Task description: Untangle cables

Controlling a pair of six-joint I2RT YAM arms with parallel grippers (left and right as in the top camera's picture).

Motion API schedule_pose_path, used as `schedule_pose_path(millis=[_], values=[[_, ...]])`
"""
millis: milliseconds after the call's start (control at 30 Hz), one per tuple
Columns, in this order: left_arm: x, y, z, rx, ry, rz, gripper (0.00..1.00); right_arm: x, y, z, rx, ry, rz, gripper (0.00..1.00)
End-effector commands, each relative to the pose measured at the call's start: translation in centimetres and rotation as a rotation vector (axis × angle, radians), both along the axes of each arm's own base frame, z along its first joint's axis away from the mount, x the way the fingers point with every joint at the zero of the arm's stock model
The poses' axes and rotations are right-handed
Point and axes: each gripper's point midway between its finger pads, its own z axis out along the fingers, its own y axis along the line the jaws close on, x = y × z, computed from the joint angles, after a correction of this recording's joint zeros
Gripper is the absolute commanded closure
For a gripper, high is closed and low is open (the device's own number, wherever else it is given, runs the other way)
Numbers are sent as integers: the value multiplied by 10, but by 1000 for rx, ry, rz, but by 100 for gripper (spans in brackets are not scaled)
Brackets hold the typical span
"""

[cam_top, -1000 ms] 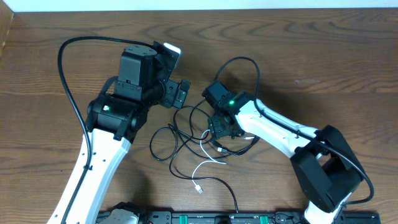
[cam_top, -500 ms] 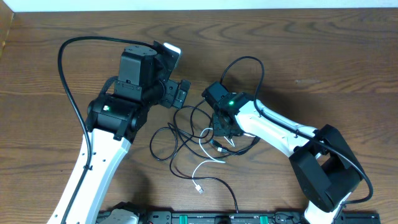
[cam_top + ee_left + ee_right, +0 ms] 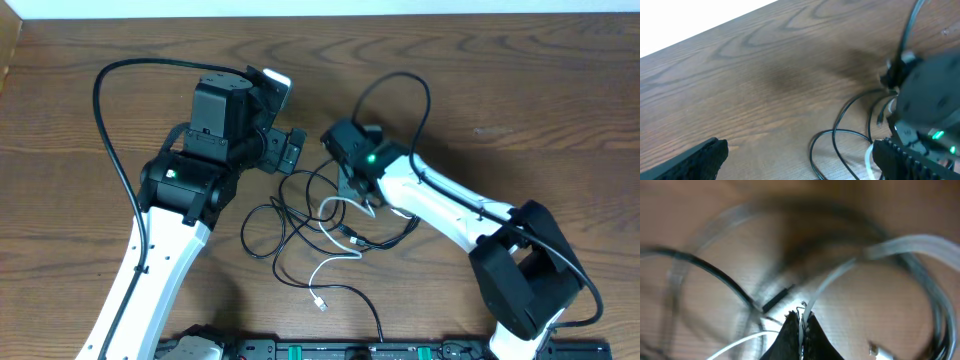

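Note:
The white cable piece in my right gripper next goes up high above the tangled black loops, then gets released, since the white cable (image 3: 335,260) crosses them.
The cables lie tangled in the middle of the table: black loops (image 3: 283,226) and a white cable (image 3: 335,260) whose plug end (image 3: 320,301) points toward the near edge. My right gripper (image 3: 362,199) is shut on a strand of the white cable (image 3: 832,277), pinched between its fingertips (image 3: 800,318) and lifted a little off the wood. A black cable (image 3: 715,272) runs blurred beside it. My left gripper (image 3: 291,150) hovers open just left of the tangle, nothing between its fingers (image 3: 697,159). A black loop (image 3: 840,135) lies ahead of it.
The right arm's black wrist (image 3: 930,95) with a green light fills the right side of the left wrist view. Thick black arm wires arc over both arms (image 3: 105,90). A black rail (image 3: 360,350) runs along the near table edge.
My right gripper has shut on the white cable and moved toward the far side, drawing the white strand up with it. The left arm has not moved.

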Motion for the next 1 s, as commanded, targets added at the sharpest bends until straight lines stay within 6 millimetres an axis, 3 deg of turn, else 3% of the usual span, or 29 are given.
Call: schedule_pose_path(millis=[0, 67, 167, 400, 500, 600, 767, 967], values=[[1, 4, -2, 9, 2, 15, 2, 41, 10, 101, 3, -252, 130, 99], [3, 3, -5, 13, 12, 15, 2, 52, 9, 153, -7, -357, 151, 99], [7, 2, -15, 34, 32, 1, 2, 54, 5, 213, -15, -447, 205, 99], [17, -1, -45, 57, 109, 1, 2, 58, -52, 321, -69, -640, 62, 99], [20, -2, -54, 64, 130, 0, 2, 56, -67, 359, -50, -717, 40, 99], [22, -3, -60, 69, 146, 0, 2, 48, -79, 391, -13, -779, 13, 99], [26, -4, -68, 73, 161, 0, 2, 29, -79, 426, 82, -845, 42, 99], [27, -21, -68, 3, 163, -60, 2, 13, -66, 434, 176, -837, 128, 99]])
